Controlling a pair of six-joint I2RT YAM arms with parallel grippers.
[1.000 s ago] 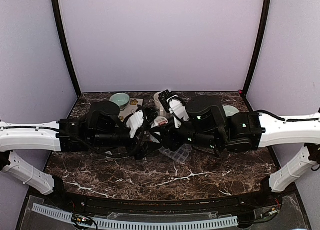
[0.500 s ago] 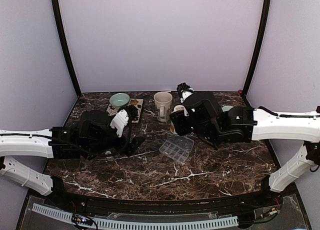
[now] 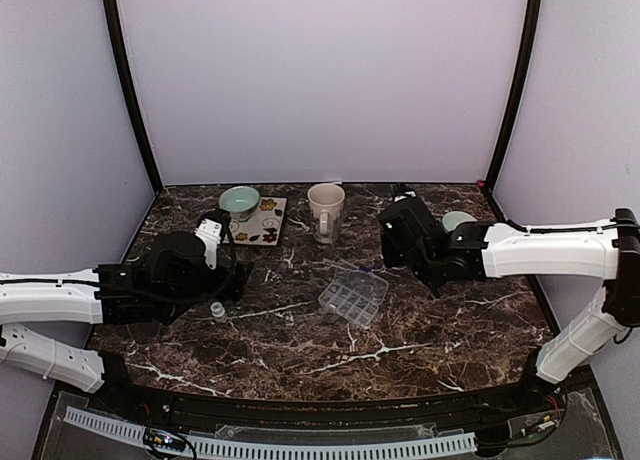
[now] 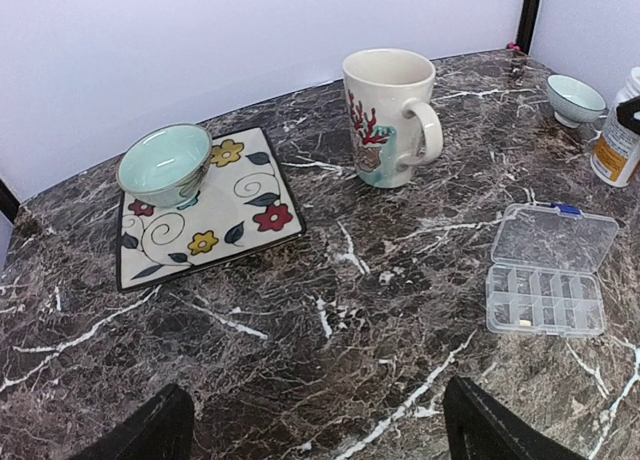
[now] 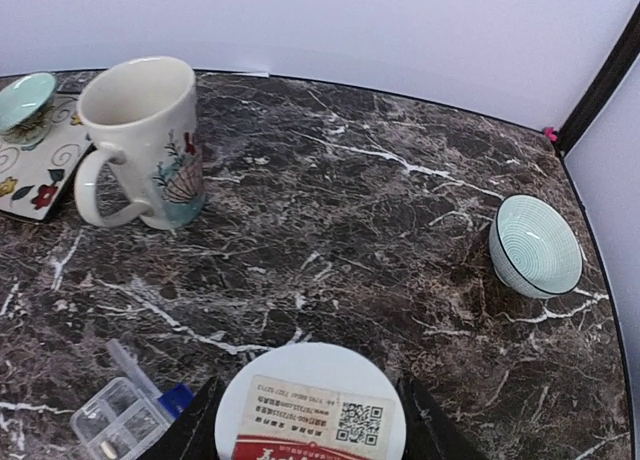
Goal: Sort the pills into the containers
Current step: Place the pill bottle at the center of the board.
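The robot's right gripper will next bring the bottle (image 5: 310, 385) down onto the table, toward the bowl on the right.
The clear pill-organizer tray (image 3: 353, 295) lies open in the middle of the table, lid folded back. It also shows in the left wrist view (image 4: 548, 270) and the right wrist view (image 5: 112, 422). One small pill (image 4: 525, 323) lies in a near compartment. My right gripper (image 5: 310, 430) is shut on a white pill bottle (image 5: 310, 385) with a QR label, held above the table to the right of the tray. The bottle also shows at the left wrist view's right edge (image 4: 620, 130). In the top view the right gripper (image 3: 395, 238) hides the bottle. My left gripper (image 4: 320, 440) is wide open and empty, left of the tray (image 3: 234, 272).
A cream mug (image 3: 325, 210) stands at the back centre. A pale green bowl (image 3: 240, 200) sits on a flowered square plate (image 3: 265, 223) at the back left. A second green bowl (image 3: 460, 221) is at the right. A small white cap-like object (image 3: 217, 310) lies by the left arm.
Both arms have drawn apart from the middle, the left one to the left and the right one to the right with the bottle. The tray is uncovered.
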